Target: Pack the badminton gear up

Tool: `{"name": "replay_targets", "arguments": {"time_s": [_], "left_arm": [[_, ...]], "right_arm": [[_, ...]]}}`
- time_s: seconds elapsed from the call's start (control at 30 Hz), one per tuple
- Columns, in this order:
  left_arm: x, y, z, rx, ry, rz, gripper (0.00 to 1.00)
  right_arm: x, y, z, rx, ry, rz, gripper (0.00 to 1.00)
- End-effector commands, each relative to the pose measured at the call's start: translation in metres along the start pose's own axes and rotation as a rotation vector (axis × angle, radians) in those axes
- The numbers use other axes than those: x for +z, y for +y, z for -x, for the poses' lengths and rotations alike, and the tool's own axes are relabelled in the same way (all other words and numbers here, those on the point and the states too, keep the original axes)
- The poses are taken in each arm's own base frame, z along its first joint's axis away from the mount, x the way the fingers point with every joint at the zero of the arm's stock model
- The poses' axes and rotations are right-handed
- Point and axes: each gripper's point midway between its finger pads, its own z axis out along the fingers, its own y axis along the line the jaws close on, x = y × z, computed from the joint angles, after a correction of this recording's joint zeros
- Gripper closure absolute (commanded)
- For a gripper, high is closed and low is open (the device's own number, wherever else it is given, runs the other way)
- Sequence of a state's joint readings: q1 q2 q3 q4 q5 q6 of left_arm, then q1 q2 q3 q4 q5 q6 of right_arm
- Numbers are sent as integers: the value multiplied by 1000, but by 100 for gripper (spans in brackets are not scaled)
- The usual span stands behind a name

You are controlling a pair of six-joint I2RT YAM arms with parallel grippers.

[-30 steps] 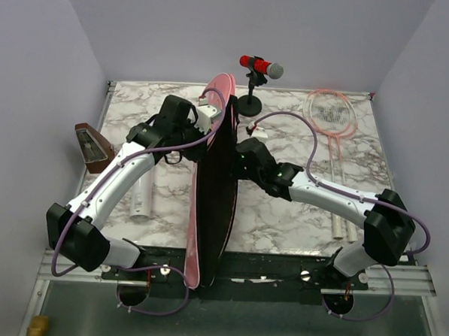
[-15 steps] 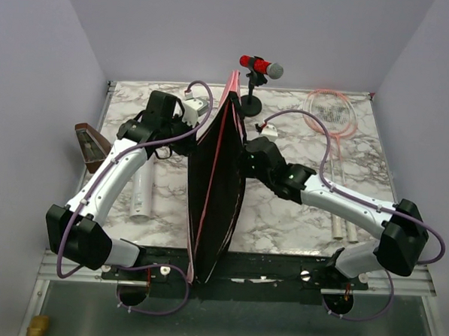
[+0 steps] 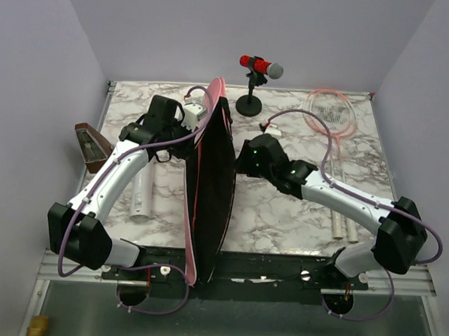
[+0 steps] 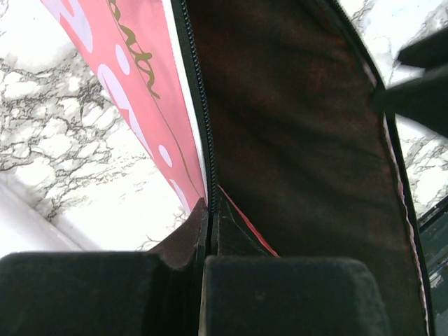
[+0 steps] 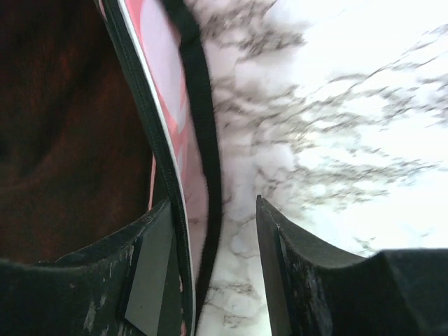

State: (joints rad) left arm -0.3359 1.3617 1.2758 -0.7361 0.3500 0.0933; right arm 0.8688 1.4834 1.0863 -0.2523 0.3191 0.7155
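Note:
A racket's pink stem by its frame [image 3: 338,147] is the place my right gripper needs to reach. It needs to lift off the bag's edge first, then move across to the rackets and go down.
The long pink bag [image 3: 211,184] stands on edge along the middle of the table, its dark inside [image 4: 294,126] facing up through the unzipped mouth. My left gripper [image 3: 200,112] [image 4: 208,210] is shut on the bag's left zipper edge near the far end. On the other side, my right gripper [image 3: 241,158] [image 5: 213,203] stands open astride the right zipper edge [image 5: 149,119] and the black strap [image 5: 201,119], one finger inside the bag. Two pink-framed rackets [image 3: 331,115] lie at the far right. The white tube [image 3: 141,197] lies left of the bag, under my left arm.
A red microphone on a black stand [image 3: 257,70] is at the far edge, just right of the bag's tip. A small brown wedge-shaped box [image 3: 91,147] sits at the table's left edge. The bag's near end overhangs the front rail between the arm bases.
My right gripper has opened and let go of the bag's right edge. The bag's mouth, pulled wide half a second ago, has narrowed again. The left gripper keeps its hold.

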Motion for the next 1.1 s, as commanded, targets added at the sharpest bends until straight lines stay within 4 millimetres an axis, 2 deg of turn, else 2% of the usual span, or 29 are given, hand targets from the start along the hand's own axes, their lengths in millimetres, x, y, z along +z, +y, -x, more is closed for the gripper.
{"name": "replay_targets", "arguments": {"time_s": [0.0, 0.07, 0.13, 0.2, 0.37, 0.47, 0.6, 0.63, 0.67, 0.77, 0.87, 1.07], "left_arm": [[2, 6, 4, 15, -20, 24, 100], [1, 3, 5, 14, -26, 13, 100], [0, 1, 7, 12, -35, 3, 100], [0, -1, 8, 7, -39, -9, 100], [0, -6, 8, 3, -46, -34, 100], [-1, -8, 7, 10, -49, -45, 100], [-2, -11, 8, 11, -60, -58, 100], [-2, -12, 8, 10, -61, -64, 100], [-2, -12, 8, 9, -60, -67, 100], [0, -14, 7, 2, -58, -80, 100], [1, -16, 7, -3, -58, -91, 100], [4, -17, 6, -10, -56, -102, 100]], "right_arm": [[-26, -30, 54, 104, -82, -1, 41], [-30, -65, 75, 165, -111, -54, 40], [-34, -116, 97, 226, -153, -174, 41], [-35, -167, 108, 266, -183, -333, 41], [-18, -290, 122, 423, -172, -590, 43], [1, -341, 117, 434, -103, -710, 43], [19, -372, 118, 345, -51, -827, 43], [17, -387, 119, 345, -47, -854, 43], [21, -392, 117, 334, -34, -861, 43], [30, -406, 112, 287, -4, -894, 43], [30, -419, 107, 244, 22, -946, 42], [33, -431, 104, 212, 57, -950, 42]]}}
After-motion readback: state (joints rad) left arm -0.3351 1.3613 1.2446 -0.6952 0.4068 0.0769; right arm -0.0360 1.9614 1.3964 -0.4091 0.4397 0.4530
